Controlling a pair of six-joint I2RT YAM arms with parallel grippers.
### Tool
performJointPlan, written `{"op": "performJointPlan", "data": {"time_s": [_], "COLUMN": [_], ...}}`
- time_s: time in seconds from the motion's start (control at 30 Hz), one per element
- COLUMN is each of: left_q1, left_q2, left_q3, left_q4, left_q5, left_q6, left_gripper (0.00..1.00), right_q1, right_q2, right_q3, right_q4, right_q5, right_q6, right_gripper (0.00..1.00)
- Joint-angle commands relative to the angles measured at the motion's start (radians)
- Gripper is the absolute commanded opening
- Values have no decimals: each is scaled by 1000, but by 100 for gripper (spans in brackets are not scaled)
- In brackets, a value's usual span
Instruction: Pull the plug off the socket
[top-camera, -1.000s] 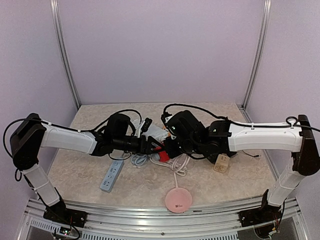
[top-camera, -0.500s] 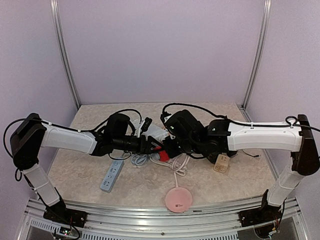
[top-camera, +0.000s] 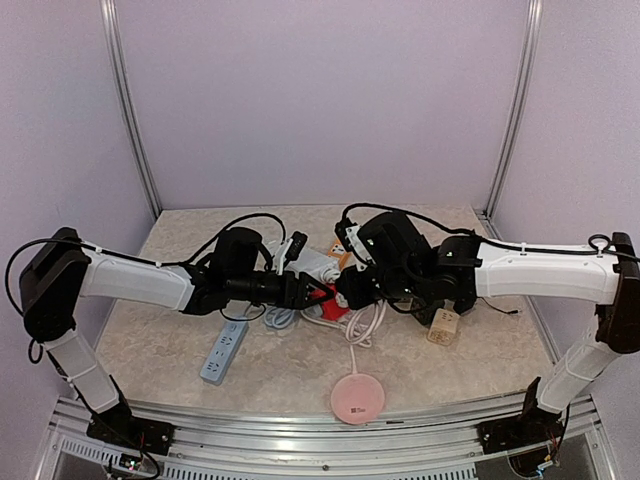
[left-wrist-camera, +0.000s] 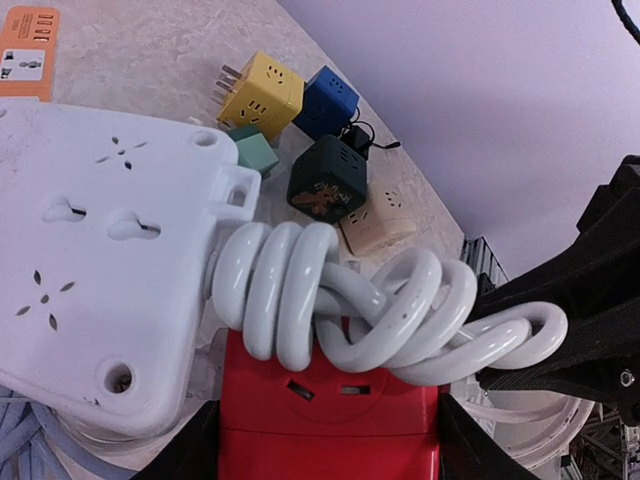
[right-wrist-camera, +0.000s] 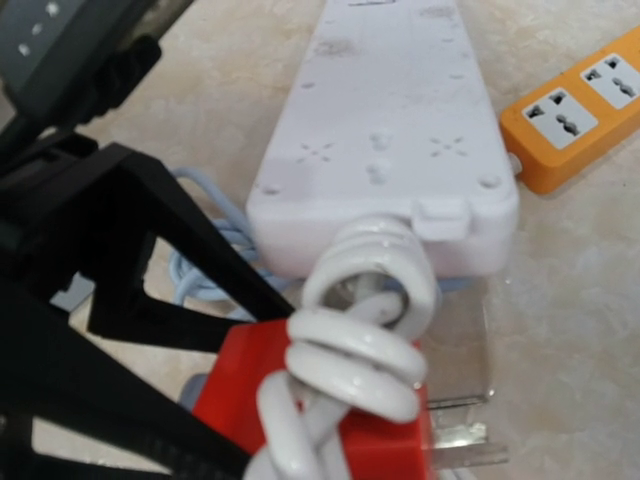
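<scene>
The right gripper moves away from the red cube next and releases the cable's end on the tabletop (top-camera: 397, 317) beside the dark green cube. The red cube's slots are empty.
My left gripper (top-camera: 303, 290) is shut on a red socket cube (left-wrist-camera: 330, 420), with a finger on each side of it (left-wrist-camera: 328, 445). The cube's front slots (left-wrist-camera: 330, 388) show empty. A thick coiled white cable (left-wrist-camera: 380, 310) lies across the cube and runs from the white power strip (left-wrist-camera: 90, 260) to my right gripper (top-camera: 348, 289). Its black fingers (left-wrist-camera: 585, 320) close around the cable's end, so the plug itself is hidden. In the right wrist view the red cube (right-wrist-camera: 240, 380) shows metal prongs (right-wrist-camera: 470, 445) below the white strip (right-wrist-camera: 390, 130).
An orange power strip (right-wrist-camera: 575, 105) lies beside the white one. Yellow (left-wrist-camera: 262, 95), blue (left-wrist-camera: 325, 100), dark green (left-wrist-camera: 325, 180) and beige (left-wrist-camera: 378, 215) adapter cubes sit behind. A blue-grey strip (top-camera: 224, 352), a pink round disc (top-camera: 357, 400) and a beige cube (top-camera: 443, 326) lie nearer the front.
My right gripper has moved right and back, away from the red cube, taking the white cable end with it. The left gripper still holds the red cube, a little higher.
</scene>
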Motion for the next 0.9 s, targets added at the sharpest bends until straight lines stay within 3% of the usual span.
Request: {"op": "performJointPlan", "data": {"time_s": [0.0,0.47,0.87], "left_q1": [24,52,52], "left_q2": [-13,24,10], "left_q3": [-1,24,-1], "left_q4": [-72,-91,-56], "left_q5": [-28,-31,-11], "left_q6": [20,-74,-62], "left_gripper": [19,19,19], "right_q1": [-34,91,98], "right_q2": [-73,31,20], "right_q3": [22,92,122], "right_q4": [35,57,49], "right_q5": [147,189,249], "right_q6": [-5,4,-28], "right_gripper": [0,0,0]}}
